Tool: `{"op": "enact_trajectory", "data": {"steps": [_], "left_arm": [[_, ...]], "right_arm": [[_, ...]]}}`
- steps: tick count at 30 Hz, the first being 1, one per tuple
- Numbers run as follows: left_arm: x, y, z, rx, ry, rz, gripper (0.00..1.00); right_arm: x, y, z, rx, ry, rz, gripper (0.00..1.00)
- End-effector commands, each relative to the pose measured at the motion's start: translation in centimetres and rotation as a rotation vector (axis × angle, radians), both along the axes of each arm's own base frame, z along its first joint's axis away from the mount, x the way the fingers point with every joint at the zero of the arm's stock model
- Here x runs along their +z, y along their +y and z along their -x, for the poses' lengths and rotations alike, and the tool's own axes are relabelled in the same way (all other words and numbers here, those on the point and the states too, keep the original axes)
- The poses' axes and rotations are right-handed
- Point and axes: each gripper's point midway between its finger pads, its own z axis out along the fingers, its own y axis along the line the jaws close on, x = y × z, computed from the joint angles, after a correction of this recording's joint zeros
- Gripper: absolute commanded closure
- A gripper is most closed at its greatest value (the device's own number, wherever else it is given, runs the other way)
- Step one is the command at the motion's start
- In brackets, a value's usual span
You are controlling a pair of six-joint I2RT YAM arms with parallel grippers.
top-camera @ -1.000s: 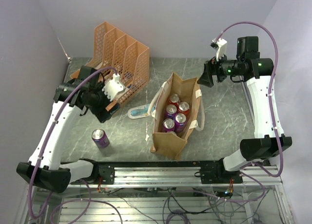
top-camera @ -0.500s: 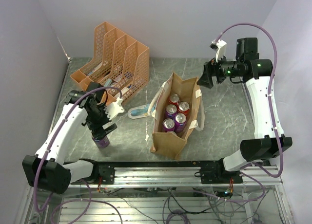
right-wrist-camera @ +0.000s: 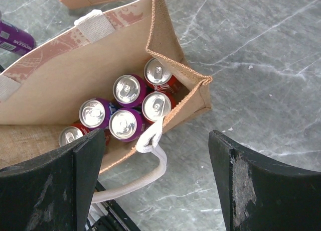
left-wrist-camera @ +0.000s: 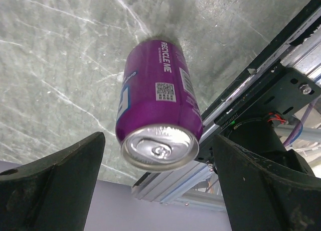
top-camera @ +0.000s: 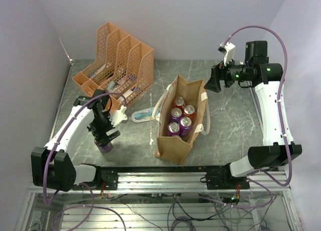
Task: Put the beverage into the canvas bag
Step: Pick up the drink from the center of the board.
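My left gripper needs to sink a little lower around the purple beverage can and close on its upper sides.
A purple beverage can (left-wrist-camera: 158, 110) stands upright on the grey table near the front left. My left gripper (top-camera: 106, 135) hangs right over it and hides most of it from above. In the left wrist view the left gripper (left-wrist-camera: 158, 140) is open, its fingers either side of the can's silver top with gaps on both sides. The tan canvas bag (top-camera: 173, 148) stands open mid-table with several cans (top-camera: 179, 118) inside. My right gripper (top-camera: 210, 79) is open and empty, raised beyond the bag's far right corner. Its wrist view looks down on the bag (right-wrist-camera: 65, 75) and cans (right-wrist-camera: 125, 123).
An orange mesh file organiser (top-camera: 118, 55) stands at the back left. A pale flat object (top-camera: 143, 114) lies between it and the bag. The bag's white handle (right-wrist-camera: 150, 165) droops onto the table. An aluminium rail (top-camera: 160, 178) runs along the near edge, close to the can.
My left arm swung from beside the organiser toward the near edge and came down over the purple can, fingers still open. The right arm barely moved.
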Motion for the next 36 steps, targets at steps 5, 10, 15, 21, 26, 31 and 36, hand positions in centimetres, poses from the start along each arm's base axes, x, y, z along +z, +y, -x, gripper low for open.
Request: {"op": "enact_trajectory", "data": {"steps": [5,10,15,21,26,31,36], "left_arm": [[-2.5,0.2,-0.6,0.039,-0.013,-0.005,0.09],[-2.3,-0.2,-0.7,0.064,-0.041,0.017,0.30],[1.1,-1.0,-2.0,0.036,-0.110,0.066,0.49],[9.1,-3.9,-4.8,-0.009,-0.252,0.226,0.73],[17.4,-7.5,-7.1,-0.035,-0.376,0.425,0.93],[24.3,-12.0,-8.0,-0.118,-0.493,0.614,0.93],[28.8,-17.5,-7.3,-0.242,-0.579,0.748,0.93]], "right_arm": [[0.4,-0.5,0.1,-0.006,-0.031,0.003,0.17],[0.2,-0.9,0.1,-0.023,-0.029,0.010,0.17],[0.1,-1.1,0.2,-0.029,-0.027,0.010,0.17],[0.1,-1.2,0.3,-0.033,-0.027,0.006,0.17],[0.1,-1.3,0.4,-0.034,-0.027,0.003,0.17],[0.0,-1.5,0.6,-0.036,-0.019,-0.002,0.17],[-0.5,-1.7,1.1,-0.034,-0.006,-0.005,0.18]]}}
